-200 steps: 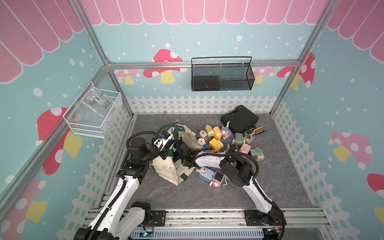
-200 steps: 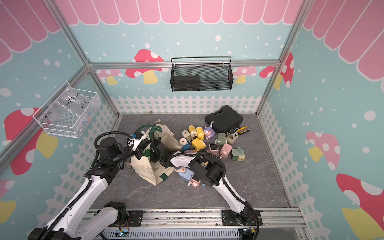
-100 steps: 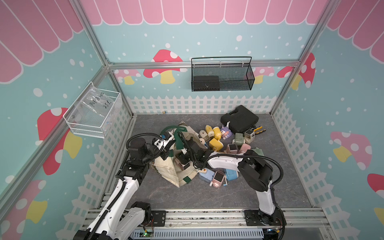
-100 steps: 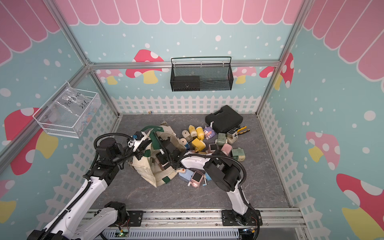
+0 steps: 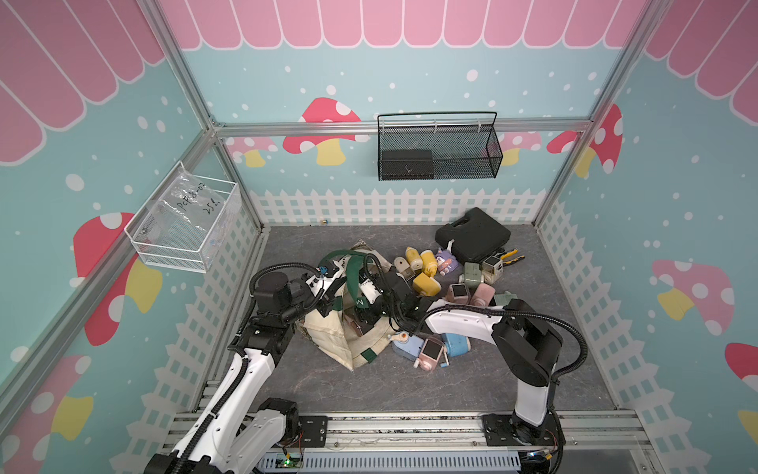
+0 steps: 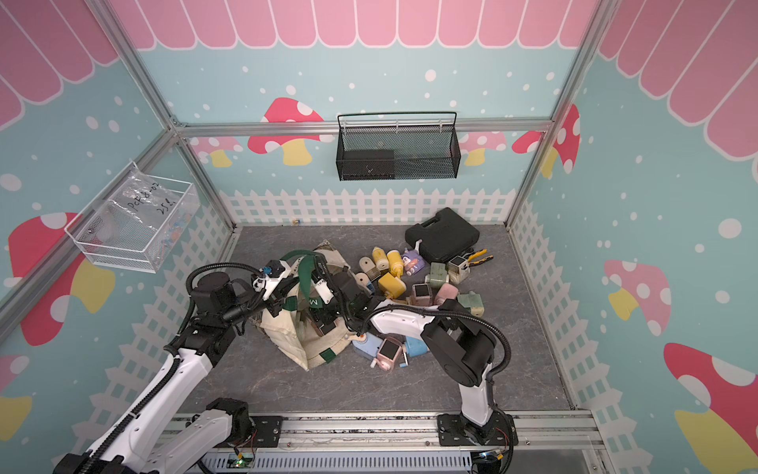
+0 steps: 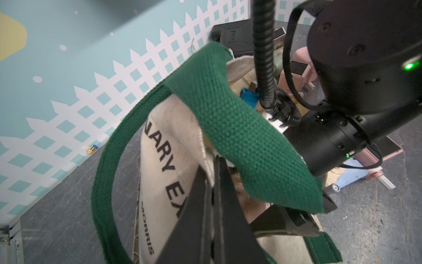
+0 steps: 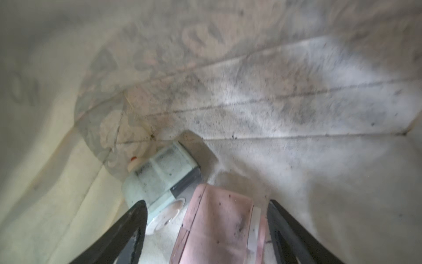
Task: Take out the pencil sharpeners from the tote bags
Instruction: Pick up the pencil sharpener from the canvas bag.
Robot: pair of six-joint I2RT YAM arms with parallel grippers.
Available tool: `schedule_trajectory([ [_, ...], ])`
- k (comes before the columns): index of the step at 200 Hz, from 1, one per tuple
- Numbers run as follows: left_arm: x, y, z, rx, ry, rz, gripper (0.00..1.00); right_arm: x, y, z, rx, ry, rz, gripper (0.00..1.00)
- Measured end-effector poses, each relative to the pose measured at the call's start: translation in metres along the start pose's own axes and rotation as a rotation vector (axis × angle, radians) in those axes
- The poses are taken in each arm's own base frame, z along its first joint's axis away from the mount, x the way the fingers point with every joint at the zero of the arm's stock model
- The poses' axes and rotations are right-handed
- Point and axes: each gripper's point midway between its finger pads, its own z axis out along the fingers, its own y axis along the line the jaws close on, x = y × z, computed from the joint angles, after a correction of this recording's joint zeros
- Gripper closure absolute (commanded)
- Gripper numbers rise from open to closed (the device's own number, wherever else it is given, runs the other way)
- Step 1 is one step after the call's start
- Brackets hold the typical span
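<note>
My right gripper lowers deeper into the bag next and closes on the pink sharpener's body [image 8: 219, 226], which lies below its fingers, since the open fingers span it.
The cream tote bag [image 5: 328, 332] with dark green straps [image 7: 239, 130] lies at the middle left of the floor, its mouth held up. My left gripper [image 7: 214, 160] is shut on the bag's cream rim. My right gripper [image 8: 205, 203] is inside the bag and open. Its fingers stand on either side of a pink pencil sharpener [image 8: 219, 224] without touching it. A pale blue sharpener [image 8: 159, 178] lies just beyond it against the bag's wall. Several sharpeners lie outside the bag: a yellow one [image 5: 426, 283], a blue one [image 5: 455, 344] and a pink one [image 5: 430, 353].
A flat black case [image 5: 471, 236] and yellow-and-black pliers [image 5: 510, 256] lie at the back right. On the back wall hangs a black mesh basket [image 5: 439, 156], and on the left wall a white wire basket [image 5: 180, 230]. More sharpeners [image 6: 437, 273] are heaped right of the bag.
My right arm's elbow has swung out to the right while its wrist stays in the bag's mouth. The left gripper keeps hold of the rim in the same place.
</note>
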Motion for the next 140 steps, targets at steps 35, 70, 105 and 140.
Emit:
schedule_trajectory([
  [35,0.0,0.0,0.0,0.0,0.002,-0.001,1.0,0.042,0.001,0.022,0.005,0.121,-0.014,0.16],
  [70,0.002,0.0,0.0,-0.002,0.007,-0.004,1.0,0.08,-0.006,0.045,0.094,0.239,-0.056,0.32],
  [105,0.002,0.002,0.0,-0.01,0.01,-0.005,1.0,0.078,-0.013,0.04,0.161,0.239,-0.081,0.45],
  [140,0.003,0.003,0.0,-0.017,0.014,-0.005,1.0,0.069,-0.005,0.008,0.134,0.21,-0.124,0.48],
])
